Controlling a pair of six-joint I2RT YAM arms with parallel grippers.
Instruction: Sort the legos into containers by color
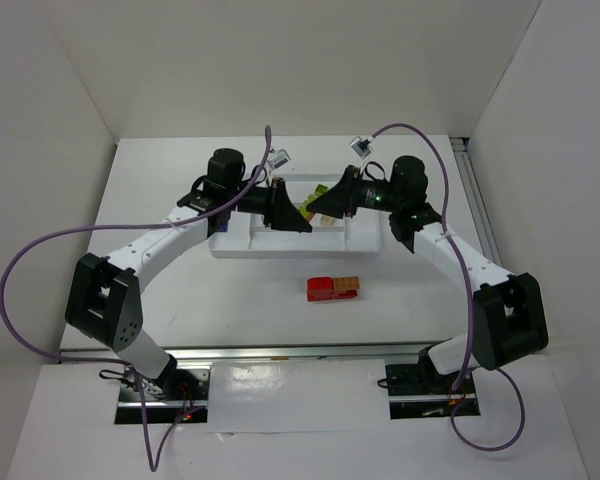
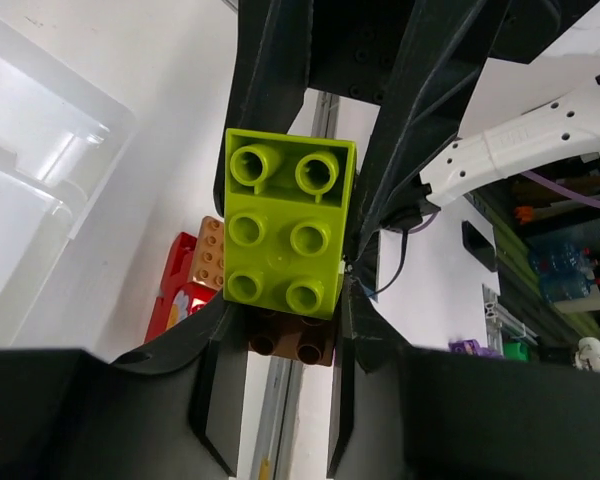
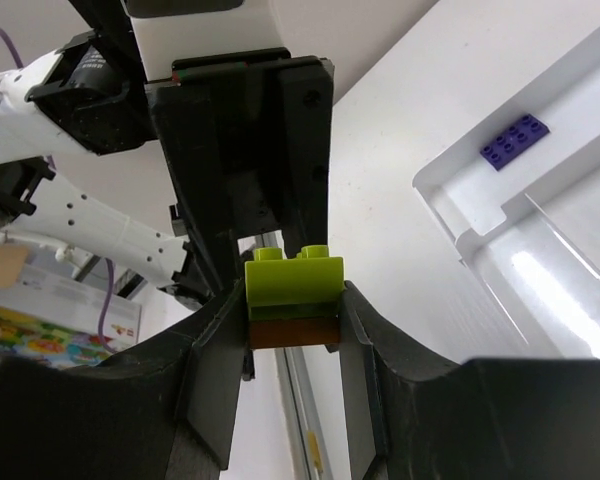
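Note:
The right gripper pulls the lime brick off the brown one next, moves outward and lowers to release it in the white tray's far section (image 1: pixel 303 189), where another lime brick lies.
My two grippers meet above the white tray (image 1: pixel 230 246). Between them they hold a lime green brick (image 2: pixel 285 230) stacked on a brown brick (image 2: pixel 295 346). My left gripper (image 2: pixel 285 325) is shut with its fingers on the brown brick's sides. My right gripper (image 3: pixel 293 318) is shut on the stack, its pads against the lime brick (image 3: pixel 293 284). In the top view the left gripper (image 1: pixel 292 216) and right gripper (image 1: pixel 317 207) face each other tip to tip. A red brick (image 1: pixel 321 289) joined to an orange brick (image 1: pixel 346 286) lies on the table in front of the tray.
A purple brick (image 3: pixel 513 142) lies in one compartment of the tray (image 3: pixel 540 250). The red brick (image 2: pixel 175 292) and orange brick (image 2: pixel 212 255) show to the left of the held stack in the left wrist view. White walls enclose the table on three sides.

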